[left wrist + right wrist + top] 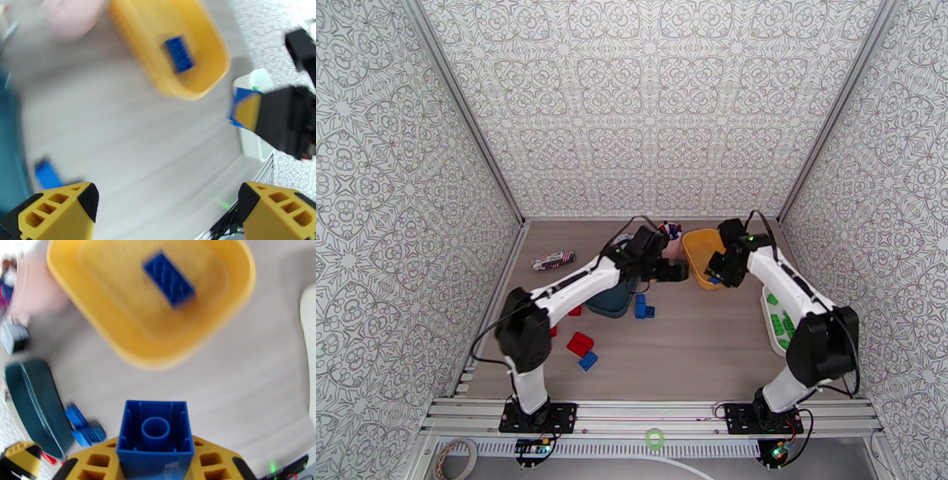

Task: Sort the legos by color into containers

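The right gripper carries the blue lego outward over the near rim of the yellow tray next, then releases it inside.
My right gripper [156, 457] is shut on a blue lego [156, 433], which hangs just short of the yellow tray's near rim. One blue brick [169, 277] lies inside the yellow tray [118, 319]. From above, the right gripper [717, 276] sits at that tray's [694, 241] front edge. My left gripper [674, 271] hovers open and holds nothing, between the teal tray [610, 304] and the yellow one. Its wrist view shows the left gripper [168, 213], the yellow tray [205, 79] and the held lego [239, 108]. Green legos [782, 322] lie in the white tray [773, 341].
Two blue legos [644, 308] lie beside the teal tray. Nearer the arms are a red brick [581, 343], a blue one [588, 361] and small red pieces [574, 310]. A striped packet [553, 260] lies far left, and a pink pen cup [671, 234] stands behind the left gripper.
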Available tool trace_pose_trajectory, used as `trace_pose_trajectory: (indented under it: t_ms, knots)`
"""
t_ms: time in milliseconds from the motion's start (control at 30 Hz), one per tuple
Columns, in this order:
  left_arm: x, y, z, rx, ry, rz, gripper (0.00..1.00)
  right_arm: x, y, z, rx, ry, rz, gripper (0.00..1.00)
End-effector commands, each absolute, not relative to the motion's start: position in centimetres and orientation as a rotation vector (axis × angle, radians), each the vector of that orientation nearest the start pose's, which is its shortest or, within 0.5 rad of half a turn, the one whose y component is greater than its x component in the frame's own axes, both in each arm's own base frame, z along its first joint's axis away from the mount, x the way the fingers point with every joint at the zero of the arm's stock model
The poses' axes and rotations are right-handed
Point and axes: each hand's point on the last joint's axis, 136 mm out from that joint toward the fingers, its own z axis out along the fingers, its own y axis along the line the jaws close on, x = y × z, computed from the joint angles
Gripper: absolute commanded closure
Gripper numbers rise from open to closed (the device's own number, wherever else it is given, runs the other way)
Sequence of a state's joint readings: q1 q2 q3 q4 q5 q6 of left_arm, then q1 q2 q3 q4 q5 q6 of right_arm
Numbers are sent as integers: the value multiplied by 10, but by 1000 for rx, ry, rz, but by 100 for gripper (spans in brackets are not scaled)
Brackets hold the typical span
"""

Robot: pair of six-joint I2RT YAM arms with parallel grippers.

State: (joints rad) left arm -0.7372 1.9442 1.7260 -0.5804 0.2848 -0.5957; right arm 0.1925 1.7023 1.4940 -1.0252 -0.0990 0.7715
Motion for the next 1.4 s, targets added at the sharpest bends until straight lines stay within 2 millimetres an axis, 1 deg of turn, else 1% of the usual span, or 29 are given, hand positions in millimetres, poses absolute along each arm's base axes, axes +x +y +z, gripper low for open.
trace_pose_trajectory:
  t_ms: [0, 67, 167, 200, 300, 367, 433, 567, 633, 733, 800, 900, 967, 1067, 1167, 1267, 1300, 1367]
  knots:
    - [366, -409, 194, 445, 2546, -878, 1, 404, 83, 149, 778, 2768, 423, 76]
    - [374, -415, 199, 446, 2536, -860, 1, 419, 75, 147, 788, 2768, 422, 76]
    - [378, -417, 203, 441, 2529, -848, 1, 438, 69, 143, 786, 2781, 418, 72]
    - [383, -413, 204, 421, 2523, -809, 1, 443, 69, 143, 782, 2783, 420, 70]
    - [386, -403, 208, 392, 2518, -750, 1, 453, 68, 142, 759, 2794, 412, 59]
    - [389, -393, 209, 366, 2519, -702, 1, 458, 68, 144, 743, 2791, 410, 50]
    - [391, -380, 211, 332, 2518, -668, 1, 459, 68, 148, 733, 2782, 407, 44]
    - [392, -351, 214, 242, 2512, -626, 1, 454, 69, 152, 712, 2777, 407, 38]
    - [392, -335, 215, 194, 2509, -604, 1, 450, 74, 158, 673, 2772, 394, 36]
    - [389, -307, 218, 115, 2501, -571, 1, 440, 90, 169, 574, 2769, 369, 33]
    - [386, -287, 216, 56, 2503, -547, 1, 432, 102, 175, 514, 2770, 345, 32]
    - [380, -254, 212, -44, 2507, -521, 1, 418, 125, 181, 415, 2776, 324, 32]
    - [376, -231, 207, -118, 2514, -508, 1, 407, 144, 182, 348, 2786, 322, 31]
    - [368, -199, 199, -230, 2518, -493, 1, 391, 177, 175, 249, 2820, 326, 32]
    - [358, -173, 193, -320, 2513, -494, 1, 376, 209, 160, 183, 2866, 359, 33]
    - [349, -154, 191, -372, 2505, -491, 1, 366, 236, 143, 166, 2904, 393, 37]
    - [346, -150, 190, -380, 2505, -488, 1, 364, 243, 139, 160, 2913, 393, 38]
    - [338, -145, 188, -388, 2509, -486, 1, 361, 257, 123, 154, 2946, 396, 40]
